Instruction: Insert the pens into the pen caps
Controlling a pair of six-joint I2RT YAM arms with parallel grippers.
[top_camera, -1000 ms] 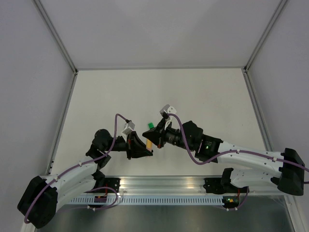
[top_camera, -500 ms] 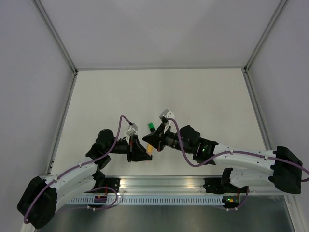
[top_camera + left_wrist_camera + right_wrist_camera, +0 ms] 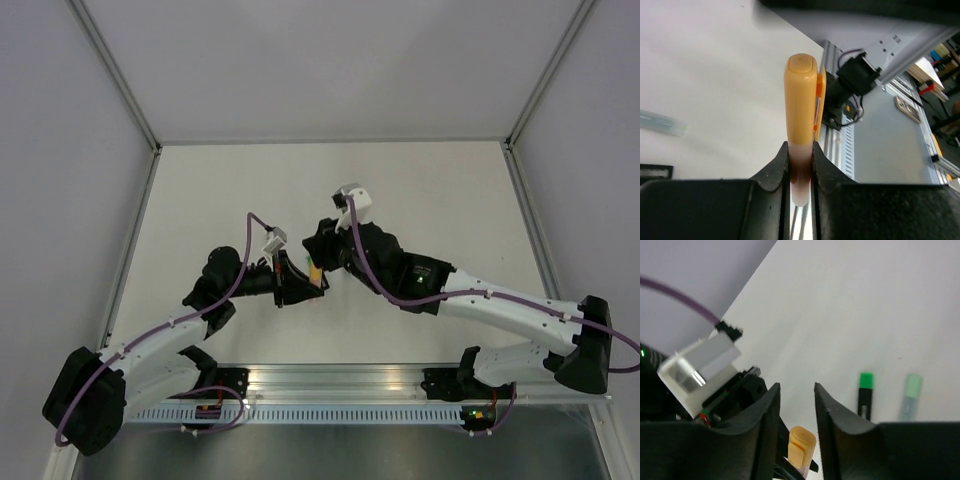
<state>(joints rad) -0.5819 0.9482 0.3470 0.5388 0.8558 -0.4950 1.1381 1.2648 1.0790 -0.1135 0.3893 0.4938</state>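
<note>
I should next lower my left gripper to the tabletop point(image 3: 301, 259) beside the black pen below, turn the pen flat and let go, since the cap is on.
My left gripper point(image 3: 800, 150) is shut on the pale pink barrel of a pen point(image 3: 801, 170), which points up out of its jaws. An orange-yellow pen cap point(image 3: 801, 100) sits on the pen's far end. In the top view this pen point(image 3: 316, 276) shows between the two arms, held by the left gripper point(image 3: 305, 281). My right gripper point(image 3: 796, 390) is open, just above and clear of the capped end point(image 3: 801, 445), with nothing between its fingers. A black pen with a bright green end point(image 3: 865, 400) lies on the table beyond.
A pale greenish translucent piece point(image 3: 910, 395) lies beside the black pen; it also shows on the table in the left wrist view point(image 3: 660, 129). The aluminium rail point(image 3: 340, 385) runs along the near table edge. White walls enclose the table on three sides.
The right gripper has let go of the orange-yellow cap, opened and drawn back toward the far side. The left gripper has shifted slightly forward, still holding the pen.
</note>
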